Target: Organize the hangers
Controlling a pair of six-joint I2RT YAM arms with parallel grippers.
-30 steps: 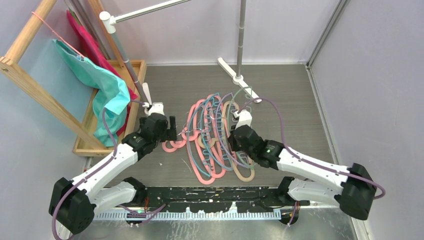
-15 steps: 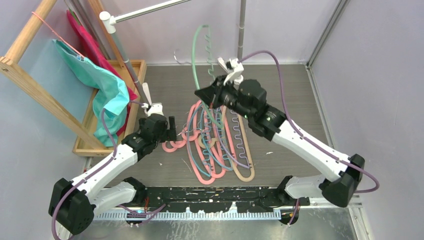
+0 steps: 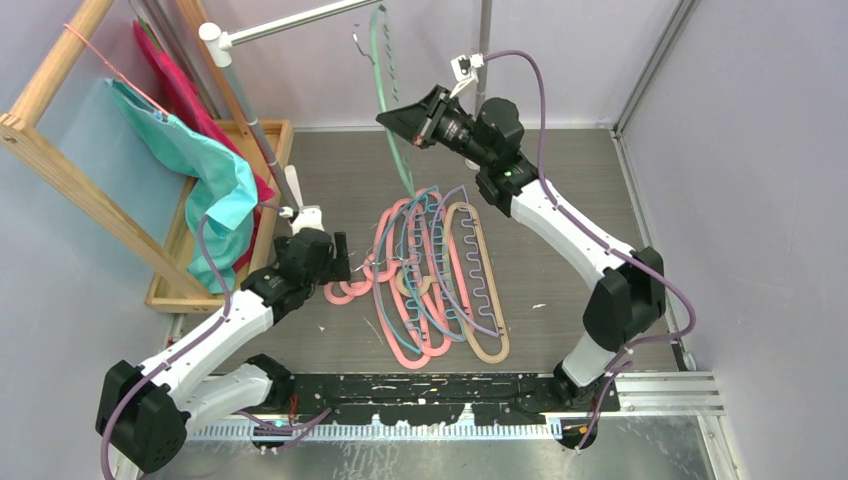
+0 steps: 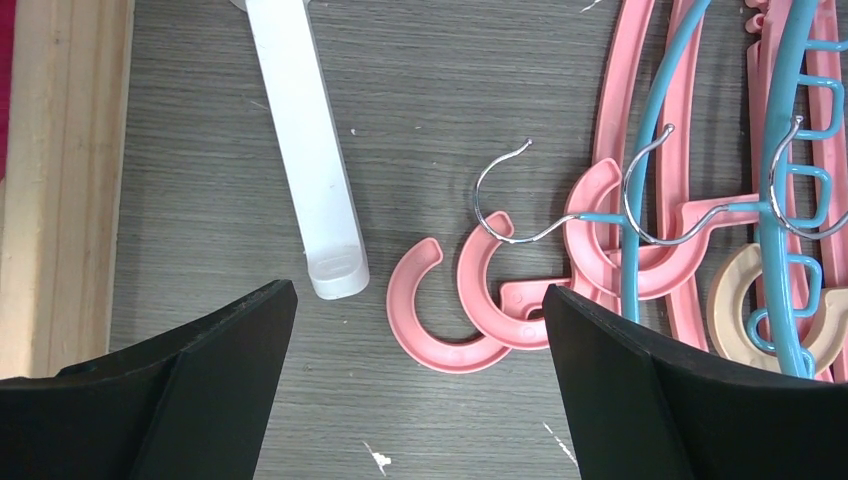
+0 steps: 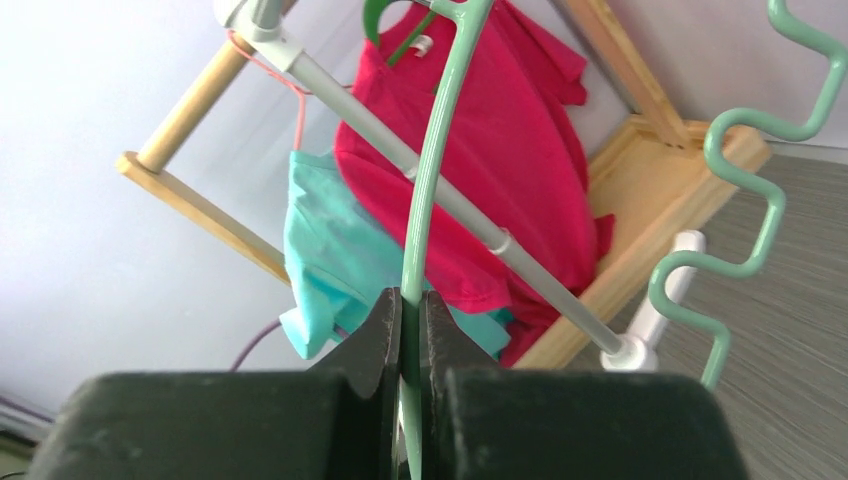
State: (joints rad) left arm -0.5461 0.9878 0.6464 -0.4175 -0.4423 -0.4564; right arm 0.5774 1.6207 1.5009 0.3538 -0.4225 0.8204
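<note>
My right gripper carries the green hanger up and outward next, then along the grey bar [image 3: 338, 8] toward the back pole.
My right gripper [image 3: 400, 118] is shut on a green hanger [image 3: 384, 90] and holds it high, its top near the grey rail [image 3: 290, 22]. In the right wrist view the green hanger [image 5: 430, 180] runs up from the closed gripper [image 5: 412, 305] past the rail [image 5: 440, 190]. A pile of pink, teal, lavender and beige hangers [image 3: 430, 275] lies on the floor. My left gripper [image 3: 345, 262] is open just left of the pile, above the floor. The left wrist view shows pink hooks [image 4: 470, 300] between the gripper's [image 4: 420, 310] spread fingers.
A wooden frame rack [image 3: 60, 150] with teal [image 3: 215, 190] and red cloths [image 3: 170, 80] stands at the left. A white stand foot [image 4: 310, 170] lies on the floor by my left gripper. The stand's pole [image 3: 484, 70] rises at the back.
My right arm has lifted the green hanger off the pile and carried it up and back toward the rail. The left arm has hardly moved.
</note>
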